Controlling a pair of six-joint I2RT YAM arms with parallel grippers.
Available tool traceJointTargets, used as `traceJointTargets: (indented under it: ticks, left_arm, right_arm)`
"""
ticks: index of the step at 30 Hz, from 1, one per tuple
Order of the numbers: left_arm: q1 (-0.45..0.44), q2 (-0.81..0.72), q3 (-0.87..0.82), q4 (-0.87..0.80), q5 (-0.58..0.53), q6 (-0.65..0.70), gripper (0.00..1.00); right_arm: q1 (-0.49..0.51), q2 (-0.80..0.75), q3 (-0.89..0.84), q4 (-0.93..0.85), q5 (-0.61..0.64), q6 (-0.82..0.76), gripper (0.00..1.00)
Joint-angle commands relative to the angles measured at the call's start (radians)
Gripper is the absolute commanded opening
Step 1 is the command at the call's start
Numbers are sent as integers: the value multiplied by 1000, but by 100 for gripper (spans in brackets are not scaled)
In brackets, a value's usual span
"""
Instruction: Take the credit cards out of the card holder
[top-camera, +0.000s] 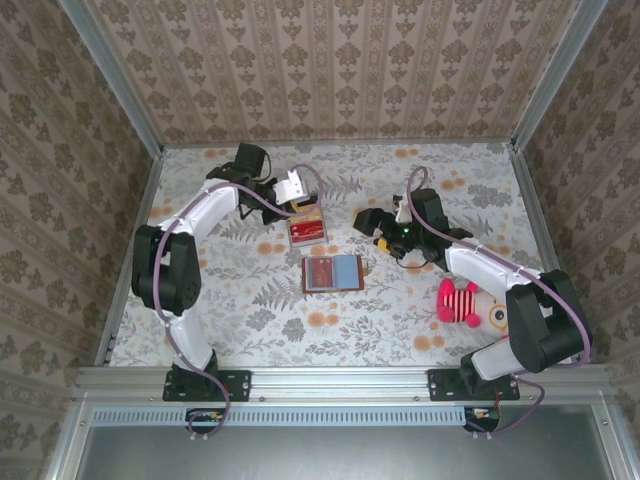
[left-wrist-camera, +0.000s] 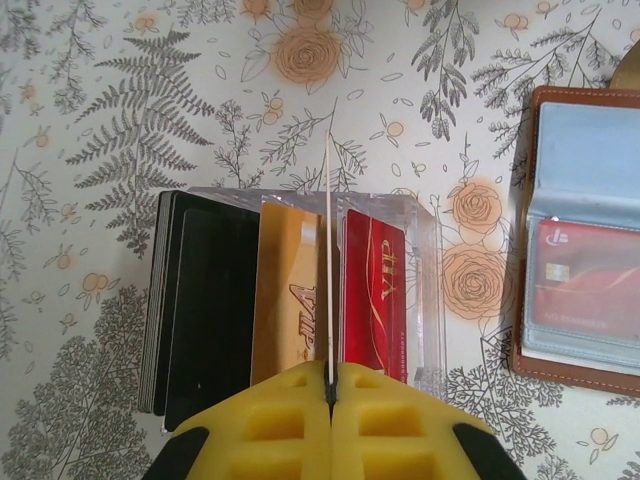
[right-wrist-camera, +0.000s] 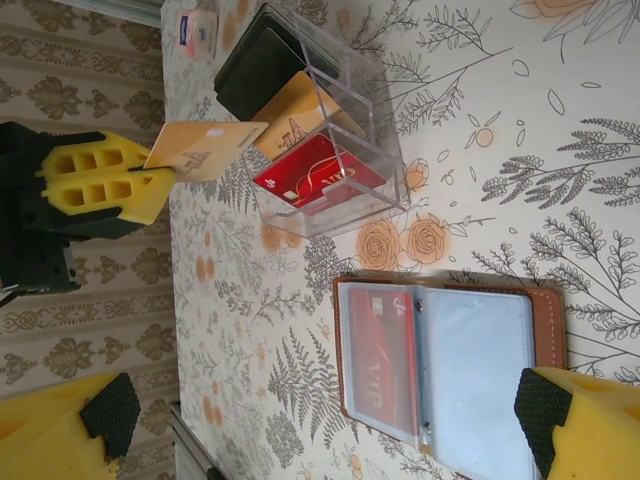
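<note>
I should next lower the thin tan credit card (right-wrist-camera: 205, 150) into the middle slot of the clear box with my left gripper and let go of it there.
The brown card holder (top-camera: 333, 272) lies open on the table, a red credit card (right-wrist-camera: 380, 360) under its clear sleeve (left-wrist-camera: 585, 290). My left gripper (left-wrist-camera: 330, 385) is shut on a thin tan credit card (right-wrist-camera: 205, 150), seen edge-on (left-wrist-camera: 328, 250) in the left wrist view. It holds this card above a clear plastic box (left-wrist-camera: 425, 290) containing black cards (left-wrist-camera: 200, 310), a gold card (left-wrist-camera: 285, 300) and a red card (left-wrist-camera: 378, 300). My right gripper (right-wrist-camera: 328, 410) stands open beside the holder's right side (top-camera: 372, 222), nothing between its fingers.
The clear box (top-camera: 307, 230) sits just behind the holder. A pink striped plush toy (top-camera: 462, 303) lies near the right arm. A small pink-and-white packet (right-wrist-camera: 195, 25) lies at the far edge. Patterned walls enclose the table on three sides.
</note>
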Motion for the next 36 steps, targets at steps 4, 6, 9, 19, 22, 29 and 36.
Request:
traceJointTargets:
  ticks: [4,6,9,19,22,29,36]
  left_arm:
    - [12,51,57,-48,31,53,0]
    - [13,60,63,-43,18,48,0]
    - [15,72,65,-27,-3,43,0]
    - [19,134,139,-66,8,63,1]
    - [18,150,151,-64,10,60,3]
    - [24,164,168,-63,-3,47,21]
    - [29,134,158,-49,28,17,30]
  right_arm:
    - [-2,-29,-19,-21,13,24,100]
    - [-2,-29,-18,-28,13,24,100]
    - [-3,-29,-17,-32,11,26,100]
    - [-3,-38,-19,-37,10,34,100]
    - [-3,-42,-20,-41,13,38,100]
    - [-2,-57,-37,-33,35,61,100]
    - [-3,-56,-39,-36,33,62,100]
